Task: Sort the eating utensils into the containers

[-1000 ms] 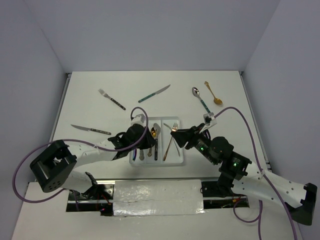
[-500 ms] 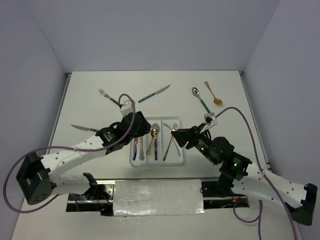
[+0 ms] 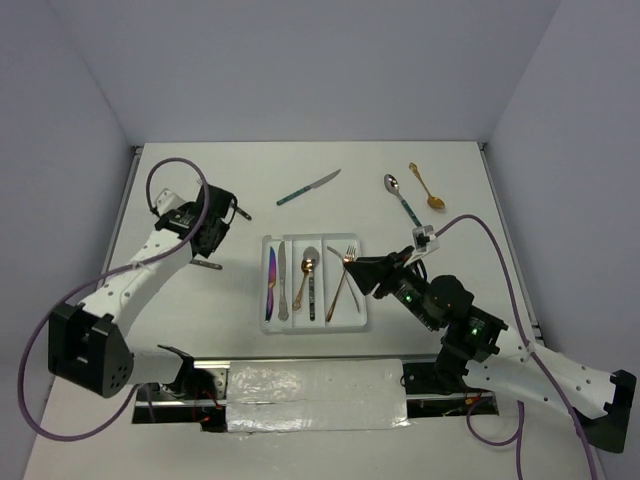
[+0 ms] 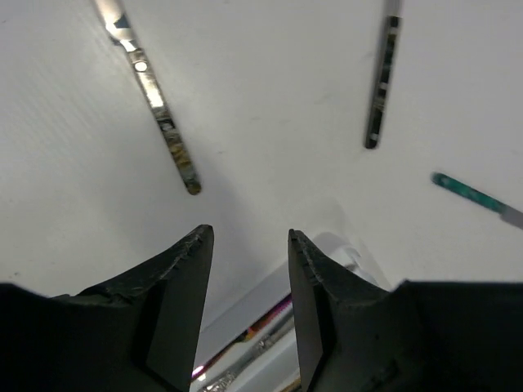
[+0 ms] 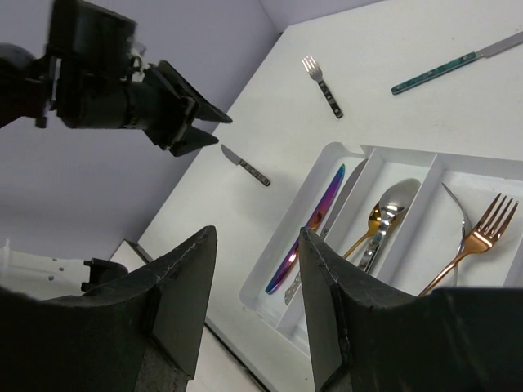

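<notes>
My left gripper will next move away from the tray and down onto the dark-handled knife's handle end, which lies on the tabletop toward the tray (image 3: 357,322).
The white tray (image 3: 357,322) holds an iridescent purple knife (image 3: 271,285) and a silver knife (image 3: 283,280) in its left compartment. A gold spoon (image 3: 303,282) and a silver spoon (image 3: 314,268) lie in the middle one, and a copper fork (image 3: 343,275) and a silver fork (image 3: 333,253) in the right one. My left gripper (image 3: 222,218) is open and empty over the table. It hovers between a dark-handled fork (image 4: 382,82) and a dark-handled knife (image 4: 159,114). My right gripper (image 3: 360,270) is open and empty above the tray's right side (image 5: 257,245).
A teal-handled knife (image 3: 308,187), a teal-handled spoon (image 3: 400,196) and a gold spoon (image 3: 428,187) lie on the far table. The left arm partly covers the dark-handled fork (image 3: 240,211) and knife (image 3: 208,266). Purple cables loop off both arms.
My left arm has swung away from the tray's left compartment, back and to the left, uncovering the two knives there. The right arm has barely moved.
</notes>
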`<state>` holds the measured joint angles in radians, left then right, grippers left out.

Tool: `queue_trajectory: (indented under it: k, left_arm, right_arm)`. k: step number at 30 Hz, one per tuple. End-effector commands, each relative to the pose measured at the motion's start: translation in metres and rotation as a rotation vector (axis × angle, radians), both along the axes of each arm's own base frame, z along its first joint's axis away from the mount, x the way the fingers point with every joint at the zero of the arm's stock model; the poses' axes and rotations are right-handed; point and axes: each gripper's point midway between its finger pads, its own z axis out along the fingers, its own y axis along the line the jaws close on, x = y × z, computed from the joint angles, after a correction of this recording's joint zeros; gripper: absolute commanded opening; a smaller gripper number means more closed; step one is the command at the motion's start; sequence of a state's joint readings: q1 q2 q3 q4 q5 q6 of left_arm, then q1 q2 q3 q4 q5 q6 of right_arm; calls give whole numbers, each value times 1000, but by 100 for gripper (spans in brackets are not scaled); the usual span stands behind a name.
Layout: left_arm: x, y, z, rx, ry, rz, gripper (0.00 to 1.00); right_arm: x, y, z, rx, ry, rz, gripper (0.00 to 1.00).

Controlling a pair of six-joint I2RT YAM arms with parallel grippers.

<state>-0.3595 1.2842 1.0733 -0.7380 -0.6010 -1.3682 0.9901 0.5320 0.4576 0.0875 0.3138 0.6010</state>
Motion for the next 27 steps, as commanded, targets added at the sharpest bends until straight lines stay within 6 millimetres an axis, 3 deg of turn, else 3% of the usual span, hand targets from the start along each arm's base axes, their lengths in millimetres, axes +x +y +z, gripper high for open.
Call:
queue_trajectory:
  k: [1, 8, 15, 27]
  left_arm:
    - [-13, 22, -24, -12, 123, 141, 55]
    - [-11, 40, -91, -45, 333, 235, 55]
    - [-5, 46, -135, -84, 437, 250, 56]
    - [-6, 56, -157, -92, 433, 265, 56]
  right_arm:
    - [-1, 0, 16, 36, -35, 3, 52]
    - [1, 2, 13, 26, -31, 1, 52]
    - [2, 1, 12, 25, -31, -8, 52]
    - [4, 4, 8, 8, -22, -5, 52]
